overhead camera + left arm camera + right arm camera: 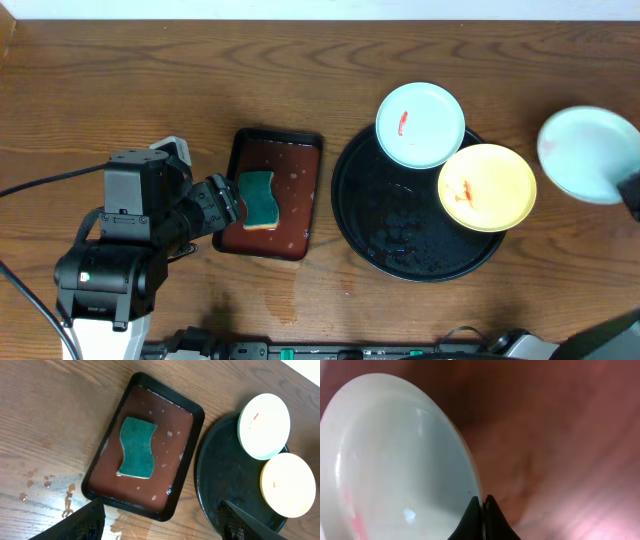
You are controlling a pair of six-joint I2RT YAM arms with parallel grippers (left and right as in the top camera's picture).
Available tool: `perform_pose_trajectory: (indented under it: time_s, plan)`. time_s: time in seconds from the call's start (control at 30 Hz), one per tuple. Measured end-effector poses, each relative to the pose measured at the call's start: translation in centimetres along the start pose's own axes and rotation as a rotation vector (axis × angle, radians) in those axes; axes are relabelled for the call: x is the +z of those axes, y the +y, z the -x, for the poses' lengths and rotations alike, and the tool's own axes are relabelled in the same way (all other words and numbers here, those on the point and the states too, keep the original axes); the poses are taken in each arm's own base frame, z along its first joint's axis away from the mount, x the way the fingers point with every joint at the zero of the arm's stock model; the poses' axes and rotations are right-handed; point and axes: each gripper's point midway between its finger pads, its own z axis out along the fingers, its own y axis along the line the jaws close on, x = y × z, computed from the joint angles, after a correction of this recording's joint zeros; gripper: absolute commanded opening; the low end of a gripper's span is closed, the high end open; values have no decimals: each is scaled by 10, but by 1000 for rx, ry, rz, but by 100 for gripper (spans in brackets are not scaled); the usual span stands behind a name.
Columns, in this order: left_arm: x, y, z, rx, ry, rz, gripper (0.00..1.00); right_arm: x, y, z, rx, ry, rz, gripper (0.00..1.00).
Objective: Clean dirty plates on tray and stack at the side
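My right gripper lowers the tilted pale plate next onto the bare wood below, beside the yellow plate and free of other dishes, and releases the pale plate's rim.
The round black tray holds a pale bluish-white plate with a red smear at its far edge and a yellow plate with a red smear at its right. A third pale plate is held tilted above the bare table at the far right. My right gripper is shut on its rim; a faint pink smear shows low on it. My left gripper is open and empty, at the left edge of the red-brown tray. Both tray plates show in the left wrist view.
A green sponge lies in the wet rectangular red-brown tray left of the black tray. Water drops lie on the wood near that tray. A black cable runs across the left of the table.
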Motion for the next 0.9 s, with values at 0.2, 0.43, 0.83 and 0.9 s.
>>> perform_pose_trajectory:
  time_s: [0.2,0.43,0.83,0.9]
  plan:
    - [0,0,0,0,2,1,72,50,-34,1,49,64,-109,1]
    - [1,1,-2,-2,13,7,72,79,-44,-10,58,127,-144,43]
    - [1,2,-4,-4,21,11,72,20,51,-37,-209,176,247,61]
    - [1,2,-4,-4,21,11,72,6,66,-55,-278,199,250,58]
